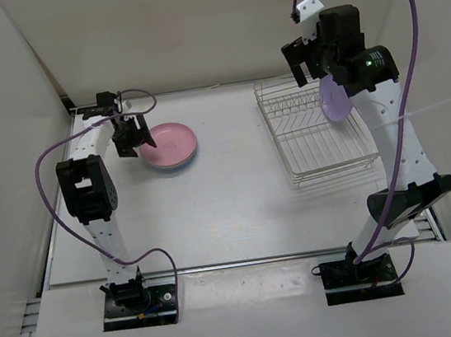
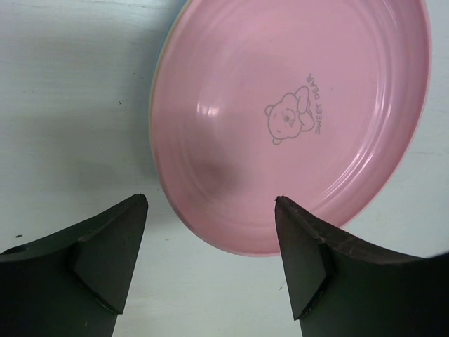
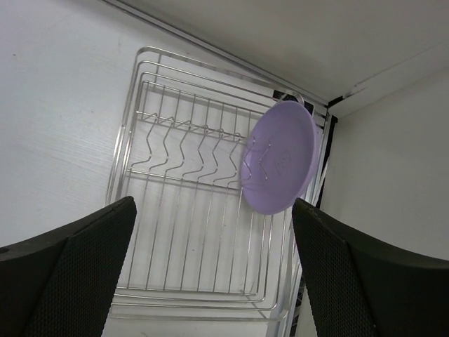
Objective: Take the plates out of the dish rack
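The robot's right gripper will move down toward the wall and onto the upper rim of the purple plate (image 1: 334,98), since the plate stands on edge and that rim is free beside the wall.
The pink plate (image 1: 168,143) lies flat on the table at the back left, on top of a light blue plate whose rim (image 1: 189,157) shows under it. My left gripper (image 1: 128,138) is open and empty just left of this stack. In the left wrist view the pink plate (image 2: 295,119) lies beyond my open gripper (image 2: 210,232). The purple plate (image 1: 334,98) stands on edge at the far right of the dish rack (image 1: 317,136). My right gripper (image 1: 305,62) is open and empty, high above the rack. The right wrist view shows the purple plate (image 3: 279,156), the rack (image 3: 182,210) and my open gripper (image 3: 214,239). No cream-white plate shows.
White walls close in the table on the left, back and right. The right wall stands close beside the rack. Purple cables loop from both arms.
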`<state>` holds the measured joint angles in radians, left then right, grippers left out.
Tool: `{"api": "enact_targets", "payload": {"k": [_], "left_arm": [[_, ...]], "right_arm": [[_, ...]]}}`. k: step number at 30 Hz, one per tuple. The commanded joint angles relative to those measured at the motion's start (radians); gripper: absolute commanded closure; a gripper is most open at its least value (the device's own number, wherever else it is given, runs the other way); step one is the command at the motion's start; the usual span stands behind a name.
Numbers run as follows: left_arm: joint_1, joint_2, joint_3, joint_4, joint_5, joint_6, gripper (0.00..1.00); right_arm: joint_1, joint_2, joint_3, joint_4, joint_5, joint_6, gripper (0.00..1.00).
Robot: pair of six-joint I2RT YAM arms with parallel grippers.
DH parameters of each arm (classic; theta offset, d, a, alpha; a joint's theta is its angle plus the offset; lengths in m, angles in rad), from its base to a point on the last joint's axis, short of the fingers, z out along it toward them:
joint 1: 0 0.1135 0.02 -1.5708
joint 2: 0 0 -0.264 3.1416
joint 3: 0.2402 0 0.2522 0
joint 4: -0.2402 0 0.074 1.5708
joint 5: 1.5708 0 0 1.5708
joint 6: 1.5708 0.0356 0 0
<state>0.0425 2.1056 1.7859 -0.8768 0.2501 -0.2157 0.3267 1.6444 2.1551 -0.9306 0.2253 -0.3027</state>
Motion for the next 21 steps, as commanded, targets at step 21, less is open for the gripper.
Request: {"api": "enact_targets", "payload": {"k": [21], "left_arm": [[0.043, -0.482, -0.124, 0.031, -0.135, 0.292, 0.0]], "right_arm": [[-0.278, 0.262, -0.159, 0.398, 0.095, -0.343, 0.11]]}}
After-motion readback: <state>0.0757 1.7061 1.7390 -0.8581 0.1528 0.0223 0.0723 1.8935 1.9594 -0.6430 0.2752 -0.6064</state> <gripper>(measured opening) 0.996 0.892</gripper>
